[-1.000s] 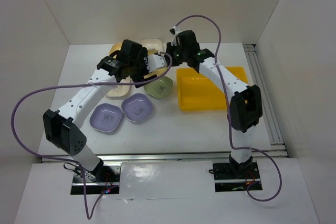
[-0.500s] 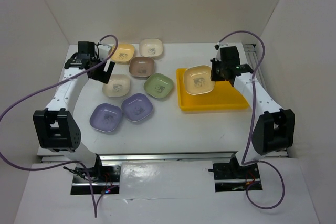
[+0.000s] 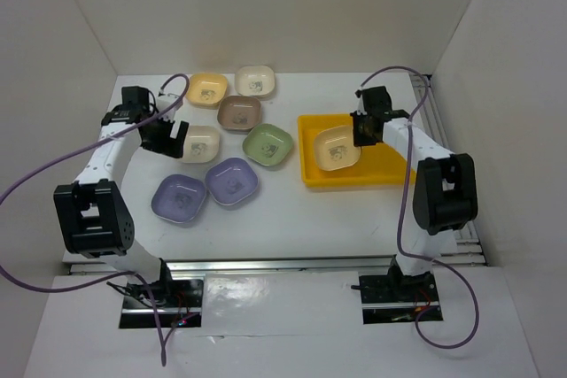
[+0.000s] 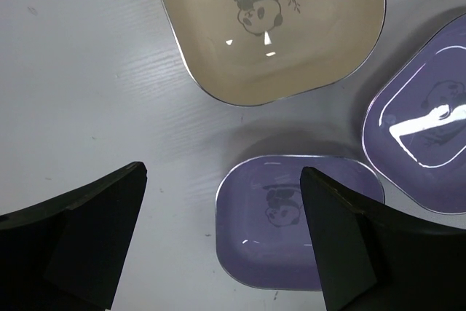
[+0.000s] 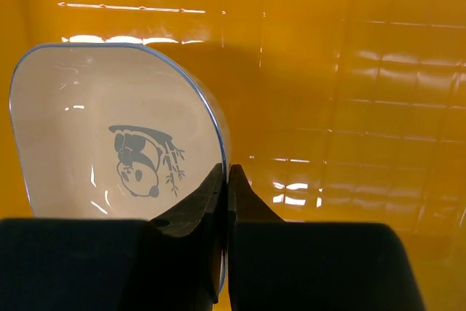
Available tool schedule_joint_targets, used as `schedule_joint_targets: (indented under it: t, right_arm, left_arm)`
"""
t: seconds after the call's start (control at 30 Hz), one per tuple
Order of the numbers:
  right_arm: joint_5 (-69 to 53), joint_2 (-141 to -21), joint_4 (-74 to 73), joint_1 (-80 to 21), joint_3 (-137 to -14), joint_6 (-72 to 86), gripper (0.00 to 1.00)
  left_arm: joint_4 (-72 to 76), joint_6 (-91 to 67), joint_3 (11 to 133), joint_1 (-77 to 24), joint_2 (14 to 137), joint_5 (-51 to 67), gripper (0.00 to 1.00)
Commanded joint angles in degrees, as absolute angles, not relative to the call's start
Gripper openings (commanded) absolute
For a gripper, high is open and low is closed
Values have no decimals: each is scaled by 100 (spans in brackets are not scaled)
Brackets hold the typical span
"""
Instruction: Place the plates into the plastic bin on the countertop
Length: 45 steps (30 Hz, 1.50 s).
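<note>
My left gripper should next move back and down with open fingers, over the rim of the closer lilac plate beside the bare countertop, because that plate is below and back from my left gripper.
My right gripper (image 3: 361, 130) is shut on the rim of a cream plate (image 3: 337, 148) and holds it tilted inside the yellow-orange plastic bin (image 3: 390, 170). In the right wrist view the fingers pinch the plate (image 5: 109, 143) at its edge over the bin floor (image 5: 349, 71), with the gripper (image 5: 227, 172) closed. My left gripper (image 3: 166, 137) is open and empty, beside another cream plate (image 3: 201, 142) on the white countertop (image 3: 292, 210). The left wrist view shows that gripper (image 4: 222, 172) above a lilac plate (image 4: 295, 220), with the cream plate (image 4: 273, 27) beyond.
Other plates lie left of the bin: yellow (image 3: 207, 88), cream (image 3: 255, 81), brown (image 3: 239, 112), green (image 3: 267, 144) and two lilac (image 3: 232, 181) (image 3: 180, 198). A metal rail (image 3: 443, 157) runs along the right edge. White walls stand around the countertop.
My right arm has carried the cream plate from the back cluster and lowered it into the bin. My left arm has swung out to the left and come down beside the cream plate.
</note>
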<state>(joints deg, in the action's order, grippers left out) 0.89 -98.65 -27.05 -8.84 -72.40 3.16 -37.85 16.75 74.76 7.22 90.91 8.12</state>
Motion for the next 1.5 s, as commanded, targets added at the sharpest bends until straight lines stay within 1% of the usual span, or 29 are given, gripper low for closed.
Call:
schedule_joint_targets:
  t: [0.0,0.1,0.17,0.2,0.23,0.27,0.33,0.37,0.4,0.57,0.6,0.73,0.93,1.1,1.13,1.2,1.3,1.33,1.4,1.43,1.47]
  right_arm:
    - [220,-10011,-2172,-905,-7611,369,7]
    - [167,-10221,-2092,-905,-7725,369,13]
    - [167,-10335,-2030,-905,-7805,421,20]
    - [167,-10336,-1978,-905,-7883,422,45]
    - [167,-10336,-1978,-905,-7884,422,67]
    - [219,-10336,-1925,-905,-8032,483,74]
    - [220,-10336,-1925,-966,-8173,483,76]
    - [376,-10336,-1925,-967,-8330,483,92]
    - [430,-10336,-1986,-1071,-8419,483,100]
    - [949,-10082,-2320,-1397,-8807,483,100]
    - [949,-10011,-2320,-1450,-8859,483,100]
    - [888,-9617,-2391,-1652,-8702,431,100]
    - [686,-9133,-2391,-1758,-8412,431,100]
    - [572,-8938,-2391,-1933,-8358,431,100]
    - [571,-8938,-2391,-1934,-8358,431,100]
    - [571,-8886,-2391,-1986,-8428,431,100]
    - [633,-8781,-2443,-2057,-8490,431,100]
    - [685,-8780,-2443,-2109,-8490,431,100]
    - [686,-8728,-2504,-2109,-8552,431,100]
    - [625,-8728,-2505,-2109,-8552,431,100]
    - [450,-8728,-2505,-2170,-8552,431,100]
  left_arm:
    - [-3894,1828,7340,861,8912,1169,100]
    - [-3946,1933,7260,861,8746,1222,100]
    - [-3946,1986,7094,914,8658,1274,100]
    - [-3946,2047,7093,914,8605,1274,100]
    - [-3998,2048,7014,914,8517,1327,100]
    - [-3999,2100,6935,914,8517,1327,100]
    - [-4061,2162,6856,914,8438,1380,100]
    - [-4061,2162,6768,914,8377,1380,100]
    - [-4061,2232,6768,914,8324,1380,100]
    - [-4113,2426,6356,967,8218,1441,100]
    - [-4113,2487,6294,967,8218,1441,98]
    - [-3912,2540,6108,1142,8288,1441,97]
    - [-3700,2706,5933,1432,8894,1318,92]
    - [-3393,2769,5871,1625,9403,1318,94]
    - [-3393,2769,5871,1626,9509,1388,91]
    - [-3393,2769,5924,1687,9816,1389,82]
    - [-3331,2769,5924,1740,10010,1450,62]
    - [-3253,2769,5924,1740,10011,1328,48]
    - [-3252,2769,5871,1793,9959,1266,28]
    - [-3252,2769,5871,1793,9854,1266,15]
    - [-3304,2699,5941,1793,9792,1161,0]
